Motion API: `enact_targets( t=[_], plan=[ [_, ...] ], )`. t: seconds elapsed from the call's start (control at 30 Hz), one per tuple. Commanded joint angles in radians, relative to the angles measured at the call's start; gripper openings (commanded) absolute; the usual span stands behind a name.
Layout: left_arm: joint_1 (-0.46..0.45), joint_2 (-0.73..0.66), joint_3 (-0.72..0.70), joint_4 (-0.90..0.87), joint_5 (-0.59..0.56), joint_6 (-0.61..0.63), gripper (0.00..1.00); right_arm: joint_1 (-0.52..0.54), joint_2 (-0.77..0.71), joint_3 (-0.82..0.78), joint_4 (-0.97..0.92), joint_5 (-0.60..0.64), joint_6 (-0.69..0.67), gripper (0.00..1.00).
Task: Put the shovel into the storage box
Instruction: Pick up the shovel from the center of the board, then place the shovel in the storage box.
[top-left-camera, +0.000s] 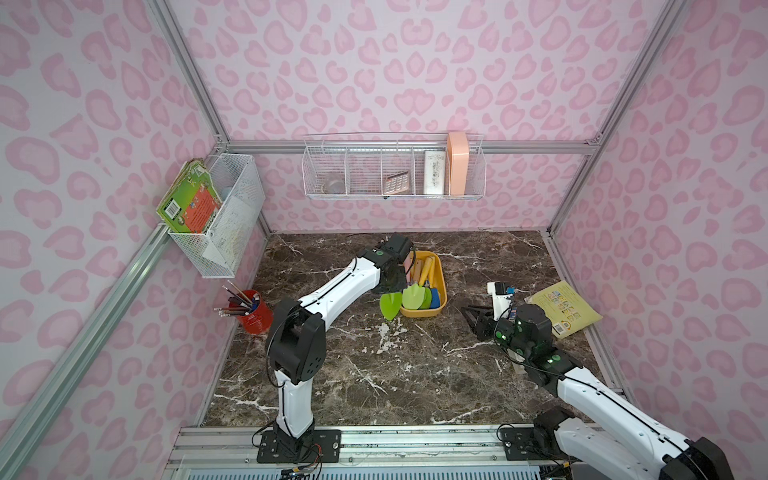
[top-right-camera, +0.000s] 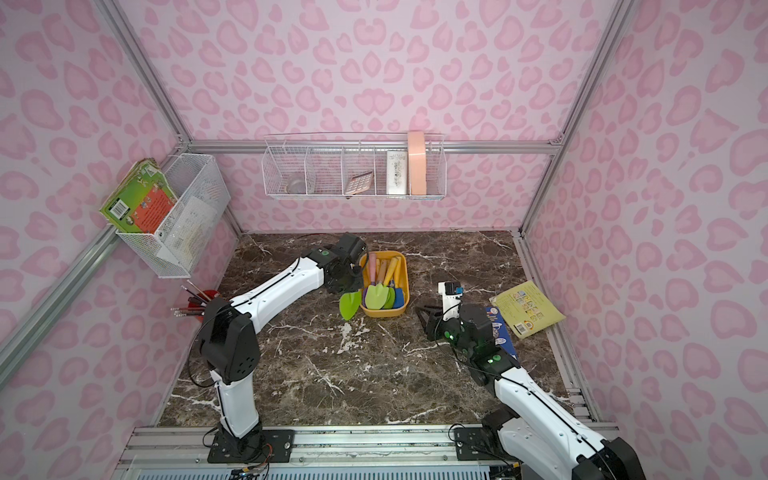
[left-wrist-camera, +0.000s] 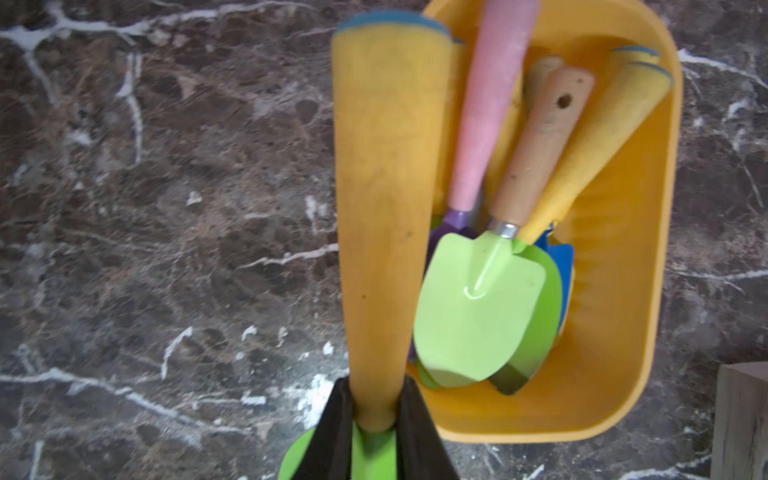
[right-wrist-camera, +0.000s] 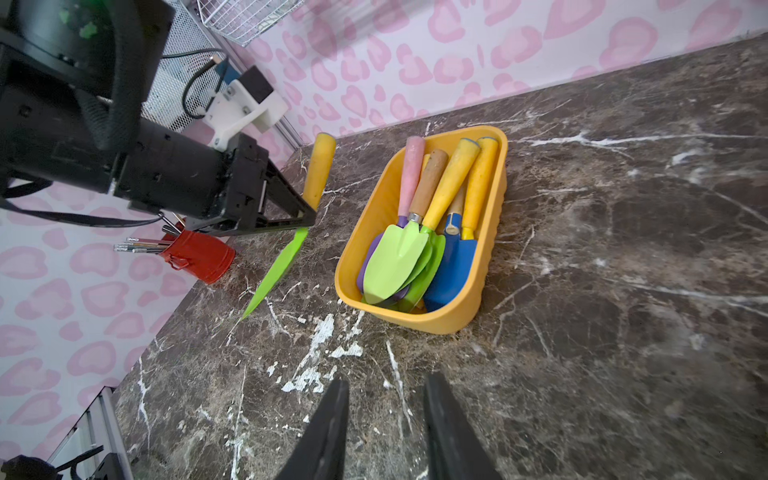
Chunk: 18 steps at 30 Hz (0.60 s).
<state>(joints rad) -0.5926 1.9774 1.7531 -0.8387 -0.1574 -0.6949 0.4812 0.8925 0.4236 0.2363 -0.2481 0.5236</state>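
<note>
The shovel still hangs outside, so my left gripper must next carry it across the storage box's long rim, down onto the blue blade inside, and release it.
The shovel (left-wrist-camera: 382, 208) has a yellow handle and a bright green blade (top-left-camera: 390, 305). My left gripper (left-wrist-camera: 376, 399) is shut on it where handle meets blade. The shovel hangs tilted above the table, blade (right-wrist-camera: 278, 270) pointing down, just outside the long left side of the storage box (top-left-camera: 442, 286). That orange-yellow tub (right-wrist-camera: 415, 320) holds several other shovels (right-wrist-camera: 399, 249) with green and blue blades. My right gripper (right-wrist-camera: 386, 386) stands open with nothing between its fingers, low over the marble to the right of the storage box (top-right-camera: 406, 282) in both top views.
A red pencil cup (top-left-camera: 257, 316) stands at the table's left edge. Thin books (top-left-camera: 563, 307) lie at the right edge. White wire baskets hang on the left wall (top-left-camera: 226, 216) and back wall (top-left-camera: 395, 174). Dark marble table (top-left-camera: 395, 374).
</note>
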Motion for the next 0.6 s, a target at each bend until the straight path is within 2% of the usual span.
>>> enact_targets(
  t=[0.0, 0.17, 0.37, 0.57],
  plan=[
    [-0.017, 0.071, 0.103, -0.029, 0.023, 0.057, 0.00, -0.015, -0.023, -0.014, -0.021, 0.004, 0.001, 0.34],
    [-0.030, 0.199, 0.258, -0.040, 0.018, 0.084, 0.00, -0.031, -0.052, -0.019, -0.044, 0.003, -0.003, 0.35],
    [-0.046, 0.293, 0.347, 0.041, 0.041, 0.154, 0.00, -0.048, -0.061, -0.022, -0.054, -0.003, -0.005, 0.35],
    [-0.080, 0.359, 0.432, 0.050, -0.036, 0.245, 0.01, -0.055, -0.067, -0.032, -0.051, -0.005, -0.001, 0.35]
  ],
)
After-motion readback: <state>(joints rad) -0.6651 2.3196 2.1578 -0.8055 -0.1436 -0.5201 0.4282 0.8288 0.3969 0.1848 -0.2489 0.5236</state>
